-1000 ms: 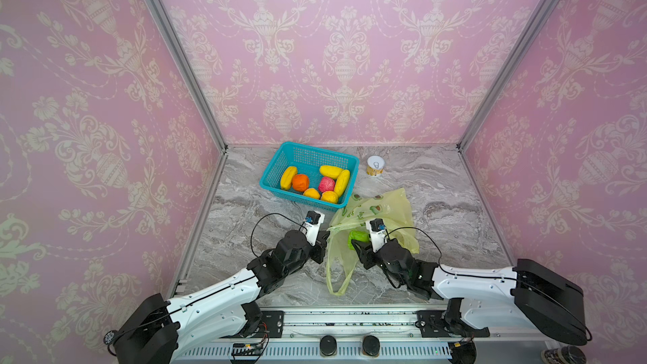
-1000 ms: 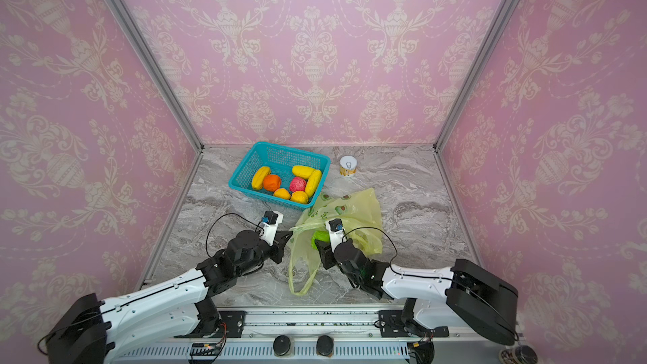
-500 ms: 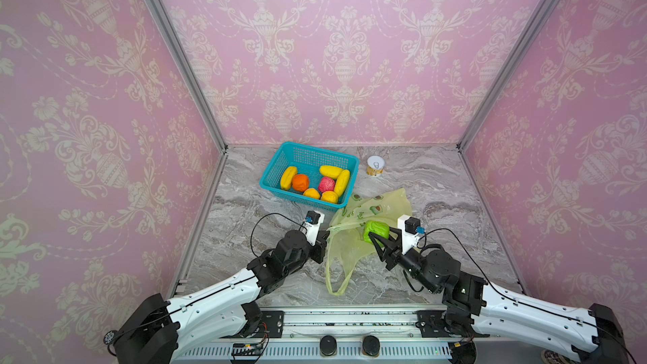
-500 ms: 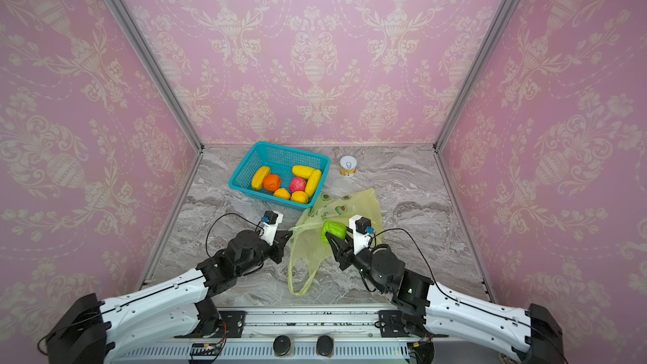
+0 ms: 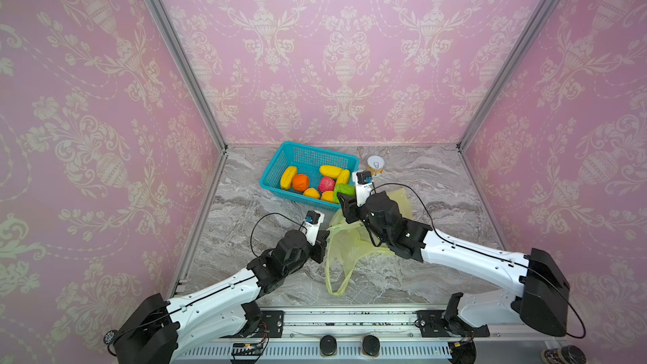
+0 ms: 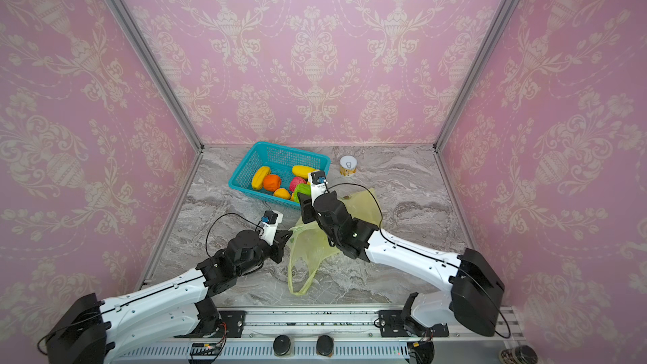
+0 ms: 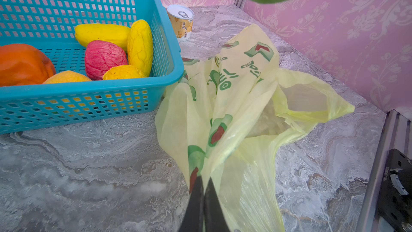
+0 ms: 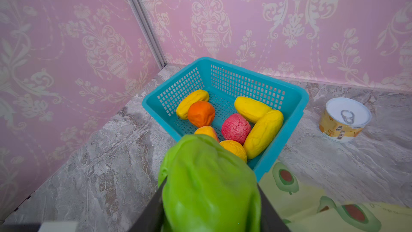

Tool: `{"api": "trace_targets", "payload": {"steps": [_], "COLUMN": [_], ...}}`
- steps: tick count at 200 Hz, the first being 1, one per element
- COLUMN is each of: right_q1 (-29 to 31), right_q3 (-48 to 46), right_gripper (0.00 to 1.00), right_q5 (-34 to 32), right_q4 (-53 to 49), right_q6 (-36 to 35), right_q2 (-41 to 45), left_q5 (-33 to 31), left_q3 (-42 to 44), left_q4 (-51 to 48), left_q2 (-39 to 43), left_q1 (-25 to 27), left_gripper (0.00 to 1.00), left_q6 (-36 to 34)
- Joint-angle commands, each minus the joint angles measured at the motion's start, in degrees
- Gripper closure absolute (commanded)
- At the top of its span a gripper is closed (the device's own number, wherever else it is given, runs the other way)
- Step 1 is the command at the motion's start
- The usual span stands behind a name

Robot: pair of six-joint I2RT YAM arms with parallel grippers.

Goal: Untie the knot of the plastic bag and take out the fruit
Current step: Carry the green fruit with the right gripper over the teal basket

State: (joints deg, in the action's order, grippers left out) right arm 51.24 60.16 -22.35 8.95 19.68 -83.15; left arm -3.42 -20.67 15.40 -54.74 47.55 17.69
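The robot's right gripper will next move the green fruit it holds outward and down to the open gap between the orange and pink-red fruit and release it there.
The yellow-green plastic bag (image 5: pixel 353 246) (image 6: pixel 311 243) lies slack and open on the marble floor, one loop handle (image 5: pixel 338 281) trailing toward the front. The knot is out of view. My left gripper (image 7: pixel 204 180) (image 5: pixel 324 239) is shut on the bag's near edge (image 7: pixel 240 108). My right gripper (image 8: pixel 211 185) (image 5: pixel 345 201) is shut on the green fruit (image 8: pixel 209 184) (image 5: pixel 345 190) (image 6: pixel 303 190), held in the air over the near right corner of the teal basket (image 8: pixel 298 99). Several yellow, orange and pink-red fruit (image 8: pixel 236 128) lie in the basket.
The teal basket (image 5: pixel 280 166) (image 7: pixel 89 90) stands at the back middle, touching the bag's far edge. A small white-topped can (image 5: pixel 375 164) (image 8: pixel 344 119) stands right of it. Pink walls close three sides; a metal rail (image 5: pixel 350 323) runs along the front.
My right gripper has lifted the green fruit out of the bag's mouth and carried it away from the front, up to the basket's near corner. The left gripper has kept still.
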Motion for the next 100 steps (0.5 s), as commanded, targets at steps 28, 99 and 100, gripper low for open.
{"api": "trace_targets", "payload": {"steps": [28,99,100], "right_q1": [-4.5,-6.4,-6.5], "right_q3": [26.1,73.2,73.4], "right_gripper": [0.69,0.70,0.70], "right_q5": [6.0,9.8,9.8], "right_q4": [-17.4,-46.1,-46.3], "right_q6": [1.0,-3.7,-3.7], "right_q2": [-22.7,-55.6,-56.0], "left_q5": [-1.2,-1.1,-1.2], "left_q3": [-1.1,-1.2,-1.2], "left_q4": [-0.6,-0.2,-0.1], "left_q2": [0.5,-0.1,-0.1], "left_q1": [0.3,0.3,0.3], "left_gripper": [1.00,1.00,1.00], "left_q6": [0.3,0.1,0.1]}}
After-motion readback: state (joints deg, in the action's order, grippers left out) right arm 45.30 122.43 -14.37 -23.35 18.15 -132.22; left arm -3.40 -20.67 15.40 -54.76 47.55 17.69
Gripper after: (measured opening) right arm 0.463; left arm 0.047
